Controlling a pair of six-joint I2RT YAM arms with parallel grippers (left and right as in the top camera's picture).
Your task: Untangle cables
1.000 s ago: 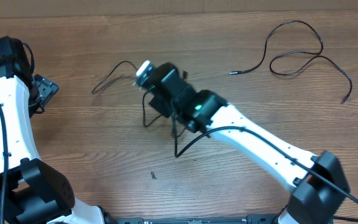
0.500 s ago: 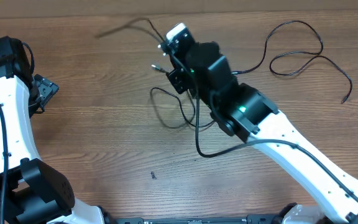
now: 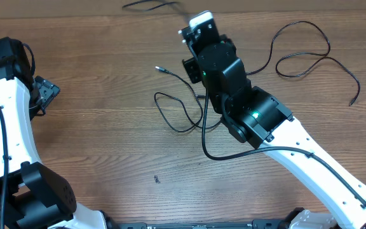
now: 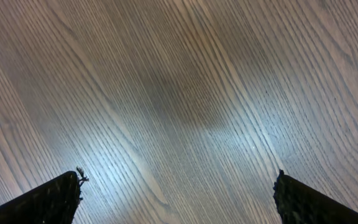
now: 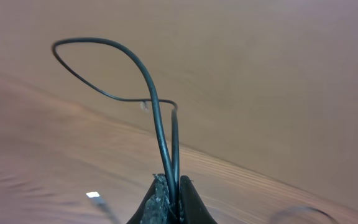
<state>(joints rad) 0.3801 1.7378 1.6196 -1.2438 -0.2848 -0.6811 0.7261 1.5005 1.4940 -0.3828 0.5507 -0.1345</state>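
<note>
The spot over bare wood beyond the curled cable, to the right in the overhead view, is empty. My right gripper will swing there next and release the cable's parts.
My right gripper (image 3: 194, 27) reaches to the table's far edge and is shut on a thin black cable (image 5: 135, 62). Two strands of it rise from between the closed jaws and form a loop in the right wrist view. Its free part shows blurred above the table's far edge (image 3: 148, 5). A length of cable (image 3: 173, 113) lies looped on the wood below the gripper, with a small plug (image 3: 158, 67) at its end. Whether it joins the held one I cannot tell. A separate cable (image 3: 304, 54) lies curled at the far right. My left gripper (image 4: 179, 193) stands open over bare wood at the left.
The wooden table (image 3: 94, 146) carries a tiny dark speck (image 3: 157, 179) near the front. The right arm's thick black wiring (image 3: 208, 149) hangs beside the looped cable. The left arm (image 3: 5, 121) stands along the left edge.
My right gripper has swung up and to the right toward the far edge with the cable in it, and the trailing loop has been left on the wood. The left arm has not moved.
</note>
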